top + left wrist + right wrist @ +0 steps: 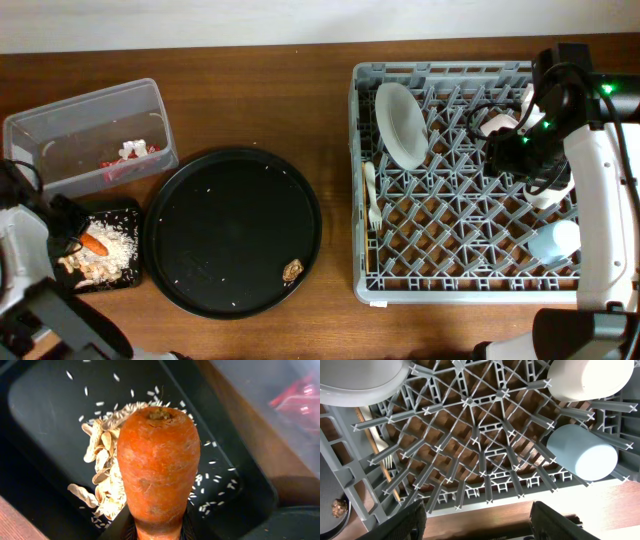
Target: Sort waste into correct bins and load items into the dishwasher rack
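The carrot still hangs just above the pale scraps in the flat black tray (128, 278). My left gripper will next lower it onto them and open to let it go.
My left gripper (157, 532) is shut on the narrow end of an orange carrot (157, 465), held just above the flat black tray (45, 415) where pale scraps (107, 475) lie. From overhead the carrot (93, 242) and left gripper (80, 232) sit over that tray (128, 278). The clear tub (90, 135) holds a red-and-white wrapper (130, 160). My right gripper (477, 525) hangs open and empty above the grey rack (470, 425), which carries a white plate (400, 125), fork (372, 195), white bowl (497, 125) and light blue cup (582, 452).
A large round black tray (232, 232) lies between the bins and the rack (460, 290), with one small brown bit (292, 270) near its front right edge. The tub stands just behind the flat tray. My right arm crosses the rack's right side.
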Tool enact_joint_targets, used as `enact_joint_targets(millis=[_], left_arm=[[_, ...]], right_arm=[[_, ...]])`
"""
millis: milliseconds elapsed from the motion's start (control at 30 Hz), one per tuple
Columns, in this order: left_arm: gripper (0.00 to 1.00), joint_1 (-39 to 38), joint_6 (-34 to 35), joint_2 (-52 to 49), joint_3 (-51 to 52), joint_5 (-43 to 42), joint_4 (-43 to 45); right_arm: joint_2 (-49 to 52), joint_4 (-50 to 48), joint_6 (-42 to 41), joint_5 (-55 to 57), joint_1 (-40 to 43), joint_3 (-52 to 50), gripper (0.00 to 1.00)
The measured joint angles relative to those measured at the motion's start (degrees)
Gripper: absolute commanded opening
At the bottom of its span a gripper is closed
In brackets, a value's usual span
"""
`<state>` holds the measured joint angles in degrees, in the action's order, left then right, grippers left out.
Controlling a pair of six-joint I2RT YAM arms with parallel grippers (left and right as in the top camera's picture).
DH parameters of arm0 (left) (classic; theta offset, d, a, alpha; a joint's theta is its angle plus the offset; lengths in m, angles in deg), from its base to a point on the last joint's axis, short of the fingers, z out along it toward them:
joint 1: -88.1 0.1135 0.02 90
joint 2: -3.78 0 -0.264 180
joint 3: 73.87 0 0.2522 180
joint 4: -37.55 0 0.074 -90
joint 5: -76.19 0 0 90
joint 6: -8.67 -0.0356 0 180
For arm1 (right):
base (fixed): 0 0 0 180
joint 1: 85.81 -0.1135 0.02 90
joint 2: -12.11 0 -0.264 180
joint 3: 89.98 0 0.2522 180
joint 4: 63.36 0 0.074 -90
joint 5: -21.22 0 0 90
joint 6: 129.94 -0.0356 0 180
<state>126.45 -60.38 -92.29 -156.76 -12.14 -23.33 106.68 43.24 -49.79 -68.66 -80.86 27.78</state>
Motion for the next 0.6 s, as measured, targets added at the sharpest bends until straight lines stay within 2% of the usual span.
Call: enact_joint_targets(millis=[67,133,233,433,600], left_arm=[[0.02,0.0,0.1,-2.7,0.0,0.4,-0.1],[0.24,0.0,0.1,-4.4,0.0,0.8,-0.2],[0.26,0.0,0.4,-6.0,0.0,1.6,-0.7],[0.42,0.0,0.8,-7.9,0.0,1.8,-1.3],[0.44,0.0,1.0,-7.9,0.0,1.5,-1.5]], right_arm=[[0.0,0.0,0.0,0.0,0.0,0.0,0.70],[0.0,0.0,0.0,0.0,0.0,0.0,0.70],[0.0,0.0,0.0,0.0,0.0,0.0,0.70],[0.0,0.0,0.0,0.0,0.0,0.0,0.70],[0.0,0.0,0.0,0.0,0.0,0.0,0.70]])
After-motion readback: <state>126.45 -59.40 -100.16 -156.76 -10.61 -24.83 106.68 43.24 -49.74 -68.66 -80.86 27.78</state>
